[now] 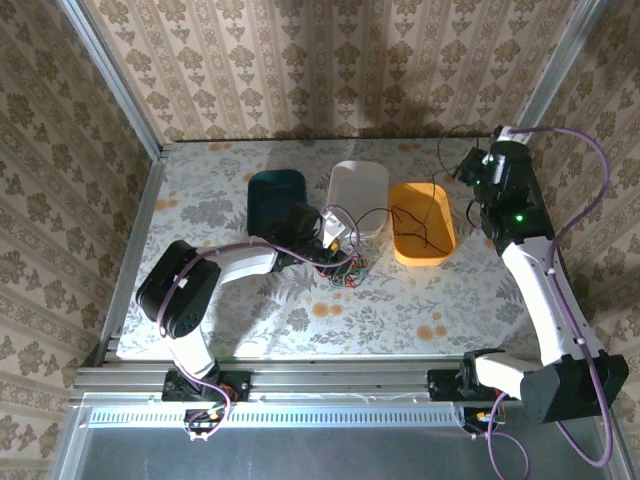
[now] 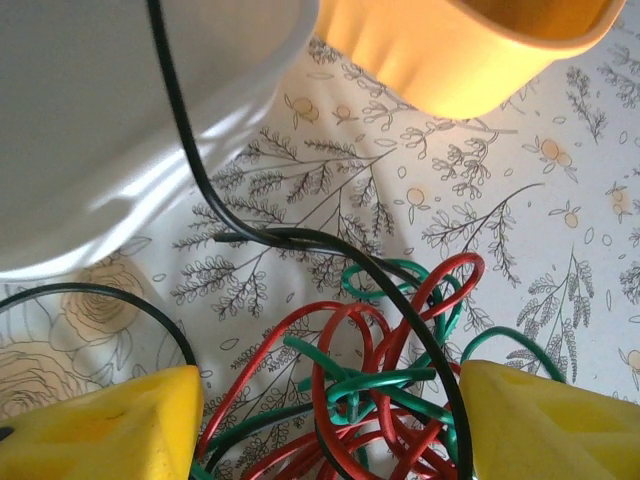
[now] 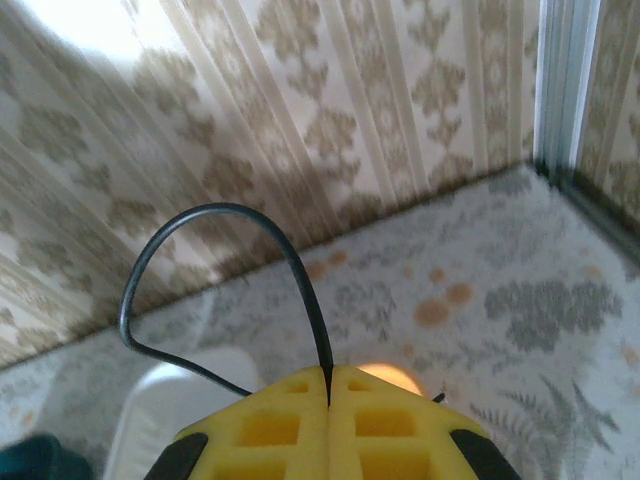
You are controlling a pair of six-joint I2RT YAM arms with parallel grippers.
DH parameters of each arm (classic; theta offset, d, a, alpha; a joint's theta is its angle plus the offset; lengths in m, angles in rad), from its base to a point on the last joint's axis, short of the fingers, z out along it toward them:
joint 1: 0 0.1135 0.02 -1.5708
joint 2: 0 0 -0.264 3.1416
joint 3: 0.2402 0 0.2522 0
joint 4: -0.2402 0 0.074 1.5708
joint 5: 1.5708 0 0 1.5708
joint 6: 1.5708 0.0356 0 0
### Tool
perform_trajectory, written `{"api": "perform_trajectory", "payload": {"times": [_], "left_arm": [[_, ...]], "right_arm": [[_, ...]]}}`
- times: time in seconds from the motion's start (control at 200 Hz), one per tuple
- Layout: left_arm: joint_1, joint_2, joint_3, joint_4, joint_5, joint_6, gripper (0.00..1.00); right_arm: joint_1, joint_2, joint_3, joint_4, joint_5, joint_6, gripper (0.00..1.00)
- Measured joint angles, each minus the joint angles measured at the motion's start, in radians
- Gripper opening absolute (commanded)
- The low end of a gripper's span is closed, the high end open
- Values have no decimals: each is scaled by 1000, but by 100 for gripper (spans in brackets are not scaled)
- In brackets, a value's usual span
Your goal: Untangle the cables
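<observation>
The black cable should be released next inside the orange tray (image 1: 424, 226) (image 3: 392, 376), once my right gripper moves back and down over it, because black wire is already partly in the tray.
A tangle of red, green and black cables (image 2: 390, 380) lies on the floral tabletop, in front of the white tray in the top view (image 1: 343, 270). My left gripper (image 2: 325, 425) is open, its yellow fingertips (image 2: 100, 425) straddling the tangle without closing on it. One black cable (image 2: 195, 165) runs up out of the heap across the white tray. My right gripper (image 3: 328, 385), raised at the back right (image 1: 468, 168), is shut on a black cable (image 3: 205, 209) that loops out from between its yellow pads.
Three trays stand in a row behind the tangle: teal (image 1: 277, 193), white (image 1: 360, 180) and orange (image 1: 420, 245). A black wire lies partly in the orange tray. Patterned walls close the table at the back and sides.
</observation>
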Motion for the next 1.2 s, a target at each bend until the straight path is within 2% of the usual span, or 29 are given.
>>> {"api": "perform_trajectory", "payload": {"times": [0.215,0.82,0.885,0.96,1.01,1.2], "left_arm": [[0,-5,0,3,-7,0,70],[0,-12,0,-3,-7,0,70],[0,-18,0,-4,-7,0,70],[0,-26,0,-5,-7,0,70],[0,-29,0,-5,-7,0,70],[0,-31,0,-5,-7,0,70]], "right_arm": [[5,55,-113,-47,-14,46,2],[100,373,-128,-190,24,268,3],[100,406,-127,-207,24,287,8],[101,429,-127,-226,24,311,26],[101,432,-127,-241,25,317,33],[112,394,-127,-240,28,321,43]]}}
